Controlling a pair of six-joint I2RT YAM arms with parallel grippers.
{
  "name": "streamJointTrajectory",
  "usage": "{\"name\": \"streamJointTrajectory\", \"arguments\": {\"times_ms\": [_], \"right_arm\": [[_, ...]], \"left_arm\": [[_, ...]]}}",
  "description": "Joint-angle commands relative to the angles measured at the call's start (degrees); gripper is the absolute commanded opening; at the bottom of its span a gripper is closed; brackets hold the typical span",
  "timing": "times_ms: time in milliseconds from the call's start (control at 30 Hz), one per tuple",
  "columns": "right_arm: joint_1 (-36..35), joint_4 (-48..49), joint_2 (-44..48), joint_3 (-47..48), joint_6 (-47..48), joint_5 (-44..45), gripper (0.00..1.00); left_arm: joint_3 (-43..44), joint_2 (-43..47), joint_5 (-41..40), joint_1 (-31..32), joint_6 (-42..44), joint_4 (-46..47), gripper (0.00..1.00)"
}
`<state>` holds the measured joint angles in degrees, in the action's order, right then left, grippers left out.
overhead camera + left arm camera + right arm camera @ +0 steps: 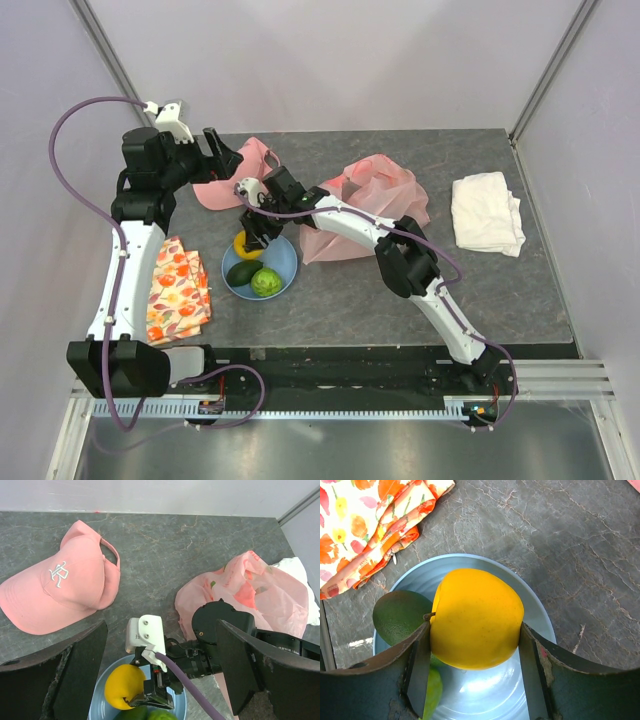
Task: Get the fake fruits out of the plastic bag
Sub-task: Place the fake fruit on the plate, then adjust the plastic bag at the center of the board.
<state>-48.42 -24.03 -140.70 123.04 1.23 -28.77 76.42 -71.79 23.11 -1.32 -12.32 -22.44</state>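
Note:
My left gripper moves back, down and to the right in the top view onto the bag's plate-side edge next, as faint shapes show through the bag.
My right gripper (475,645) is shut on the yellow fruit (475,617), one finger on each side, holding it over the blue plate (535,615). On the plate lie a dark green avocado (400,615) and a green round fruit (434,692). From above, the yellow fruit is over the plate's far-left rim. The translucent pink plastic bag (375,205) lies crumpled behind the right arm; faint shapes show through the bag (260,595). My left gripper (228,155) hangs open and empty above the table near the pink cap.
A pink cap (60,587) lies at the back left. A floral cloth (178,290) is left of the blue plate (285,275). A folded white cloth (487,212) lies at the right. The right arm stretches across the table's middle.

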Motion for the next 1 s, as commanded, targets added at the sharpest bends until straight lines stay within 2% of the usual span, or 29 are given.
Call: {"name": "streamJointTrajectory", "arguments": {"times_ms": [0,33,133,267,433,567,667,800,900,967], "right_arm": [[-0.27,0.92,0.26,0.88,-0.88,-1.99,0.59],[-0.27,0.92,0.25,0.80,-0.88,-1.90,0.60],[-0.27,0.74,0.43,0.36,-1.23,-0.85,0.73],[-0.27,1.00,1.57,0.00,-4.22,-1.10,0.98],[0.70,-0.13,7.71,-1.31,-4.75,-1.28,0.98],[3.68,-6.88,13.95,-2.02,-3.61,-2.95,0.98],[6.93,-11.20,19.84,-3.94,-2.12,-7.16,0.98],[12.29,-11.74,30.02,-7.11,-1.94,-14.64,0.98],[15.36,-11.65,35.82,-8.95,-2.20,-12.89,0.98],[16.60,-11.74,38.30,-10.71,-1.94,-7.73,0.98]], "left_arm": [[0.13,-0.10,2.02,-0.17,-1.75,2.05,0.96],[0.13,-0.11,2.02,-0.17,-1.92,2.13,0.96],[0.04,-0.02,2.20,-0.17,-2.45,2.31,0.96],[0.39,0.16,2.11,-0.17,-3.15,2.92,0.96],[2.24,0.25,3.43,-0.17,-4.82,4.24,0.96],[3.82,0.60,3.87,-0.17,-5.96,5.21,0.96],[4.96,0.42,3.87,-0.08,-5.88,5.30,0.96],[4.18,-0.19,4.48,-0.17,-6.05,4.77,0.96],[2.42,-0.28,8.86,0.35,-6.23,3.98,0.97],[1.54,-0.19,11.15,2.71,-3.52,2.41,0.98]]}}
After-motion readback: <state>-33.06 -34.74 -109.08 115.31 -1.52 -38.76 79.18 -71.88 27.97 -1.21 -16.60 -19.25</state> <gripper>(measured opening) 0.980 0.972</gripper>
